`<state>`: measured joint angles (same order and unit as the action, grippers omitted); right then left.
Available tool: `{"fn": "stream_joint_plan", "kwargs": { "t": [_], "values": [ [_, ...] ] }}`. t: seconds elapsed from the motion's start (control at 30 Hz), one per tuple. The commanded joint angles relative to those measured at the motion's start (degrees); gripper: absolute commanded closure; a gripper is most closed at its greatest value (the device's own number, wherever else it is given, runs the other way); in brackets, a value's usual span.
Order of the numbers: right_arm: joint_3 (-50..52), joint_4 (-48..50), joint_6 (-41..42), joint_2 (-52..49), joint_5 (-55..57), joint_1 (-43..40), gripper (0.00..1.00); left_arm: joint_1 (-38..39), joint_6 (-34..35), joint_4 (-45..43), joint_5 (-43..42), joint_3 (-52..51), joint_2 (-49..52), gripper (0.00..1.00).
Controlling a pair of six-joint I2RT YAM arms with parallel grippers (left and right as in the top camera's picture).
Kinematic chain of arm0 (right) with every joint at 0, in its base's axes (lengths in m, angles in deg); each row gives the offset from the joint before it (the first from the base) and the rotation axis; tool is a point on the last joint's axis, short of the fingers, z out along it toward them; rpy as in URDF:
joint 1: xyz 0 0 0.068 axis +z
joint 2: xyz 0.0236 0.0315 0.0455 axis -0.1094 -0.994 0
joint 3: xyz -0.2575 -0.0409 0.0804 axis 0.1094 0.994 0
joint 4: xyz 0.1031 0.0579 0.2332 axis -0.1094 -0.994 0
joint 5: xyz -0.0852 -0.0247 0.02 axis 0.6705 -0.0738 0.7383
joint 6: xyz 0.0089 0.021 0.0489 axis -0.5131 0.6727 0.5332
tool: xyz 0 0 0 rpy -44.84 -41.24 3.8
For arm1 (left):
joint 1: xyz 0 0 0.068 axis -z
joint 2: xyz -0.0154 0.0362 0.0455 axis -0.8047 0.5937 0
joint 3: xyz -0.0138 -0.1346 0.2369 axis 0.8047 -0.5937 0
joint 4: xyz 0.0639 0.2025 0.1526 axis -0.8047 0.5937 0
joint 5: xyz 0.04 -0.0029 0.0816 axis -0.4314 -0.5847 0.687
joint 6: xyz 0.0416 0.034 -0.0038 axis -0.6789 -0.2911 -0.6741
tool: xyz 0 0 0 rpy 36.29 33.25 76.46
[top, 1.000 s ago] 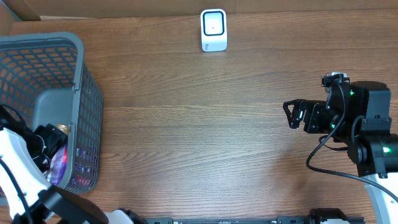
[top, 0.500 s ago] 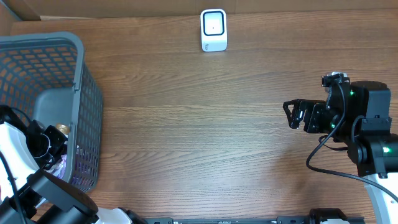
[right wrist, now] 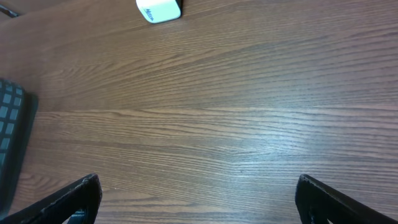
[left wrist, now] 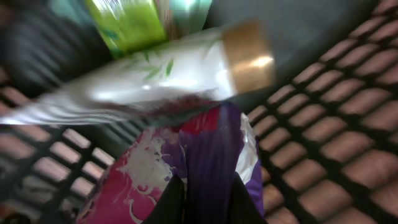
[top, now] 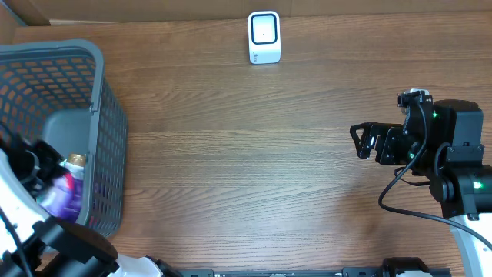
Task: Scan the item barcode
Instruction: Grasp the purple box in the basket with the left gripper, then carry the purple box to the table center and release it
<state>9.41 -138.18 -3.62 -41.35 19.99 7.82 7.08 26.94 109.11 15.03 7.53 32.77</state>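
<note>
My left gripper lifts the pouch over the basket's mesh side next, then lowers the pouch onto the table's middle (top: 241, 157), where the wood lies bare.
In the left wrist view my left gripper (left wrist: 205, 194) is shut on a purple and pink pouch (left wrist: 208, 146), inside the grey basket (top: 98, 58) at the table's left. The picture is blurred. Overhead, the pouch (top: 66, 194) shows beside the left arm (top: 23, 208), above the basket floor. The white barcode scanner (top: 264, 36) stands at the far middle edge of the table and also shows in the right wrist view (right wrist: 159, 10). My right gripper (top: 360, 141) hovers at the right, open with nothing between its fingers (right wrist: 78, 198).
A white tube with a gold cap (left wrist: 247, 55) and a green pack (left wrist: 124, 22) lie in the basket just beyond the pouch. The basket's mesh wall (left wrist: 336, 124) is close on the right. Bare wood table (top: 254, 169) lies between basket and right arm.
My left gripper has shut on the purple pouch. The left arm has shifted inside the basket and the pouch now shows more plainly from overhead. The right arm has not moved.
</note>
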Motion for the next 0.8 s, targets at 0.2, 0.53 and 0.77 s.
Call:
{"fn": "stream_joint_plan", "kwargs": {
  "t": [0.2,0.53,0.77],
  "values": [
    [-1.86,1.01,-0.02,0.04,-0.37,0.28,0.0,0.83,-0.15,10.69,-4.42,29.0,-2.43,0.96],
    [-1.86,1.09,-0.02,0.04,-0.35,0.28,0.0,15.89,-4.35,8.41,-15.52,38.32,-16.46,0.96],
    [-1.86,1.14,-0.02,-0.11,-0.35,0.28,0.0,35.17,1.11,10.01,-15.28,37.13,-19.45,0.96]
  ]
}}
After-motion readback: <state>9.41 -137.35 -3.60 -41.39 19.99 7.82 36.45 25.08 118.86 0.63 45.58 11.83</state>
